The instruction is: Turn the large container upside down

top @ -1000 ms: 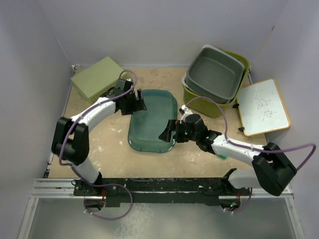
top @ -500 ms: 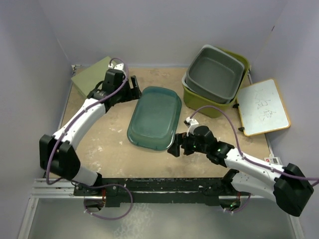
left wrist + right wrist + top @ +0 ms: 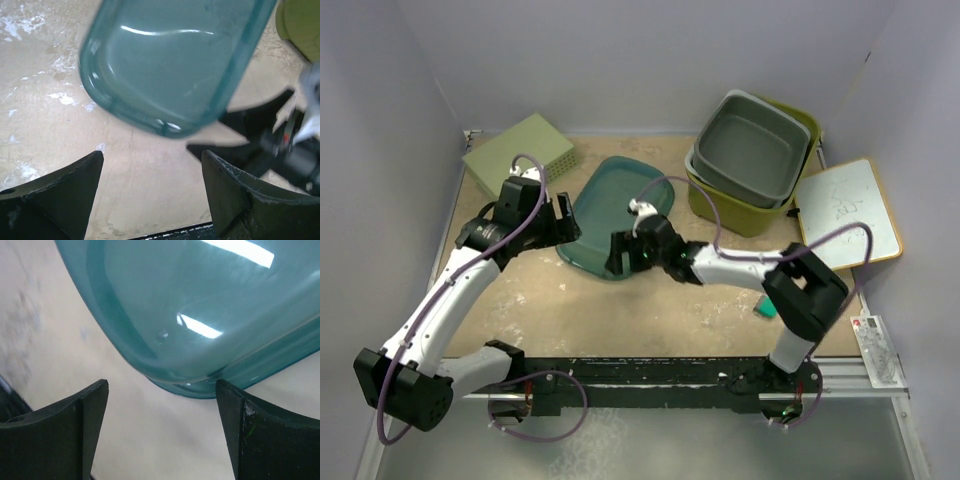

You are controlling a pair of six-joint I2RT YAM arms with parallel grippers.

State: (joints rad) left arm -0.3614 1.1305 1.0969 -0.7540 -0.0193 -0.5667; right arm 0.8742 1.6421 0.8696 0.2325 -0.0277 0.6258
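The right gripper rises outward and onto the grey tub's rim (image 3: 702,139) on the teal tub's side next, since the grey tub sits nested inside the olive container.
The large olive-green container (image 3: 761,216) stands upright at the back right with a grey tub (image 3: 748,150) nested inside it; its corner shows in the left wrist view (image 3: 301,24). A teal tub (image 3: 611,212) lies mid-table, its rim on the table in both wrist views (image 3: 175,60) (image 3: 210,305). My left gripper (image 3: 564,220) is open and empty at the teal tub's left edge (image 3: 152,157). My right gripper (image 3: 619,257) is open and empty at its near end (image 3: 161,387). Neither gripper touches the olive container.
A pale-green perforated box (image 3: 518,155) sits at the back left. A whiteboard (image 3: 848,215) leans at the right wall. A small teal item (image 3: 766,307) lies near the right arm's base. Walls close in on three sides.
The teal tub has slid left and turned. My left gripper has drawn back toward the near left. My right gripper has swung left to the tub's near end.
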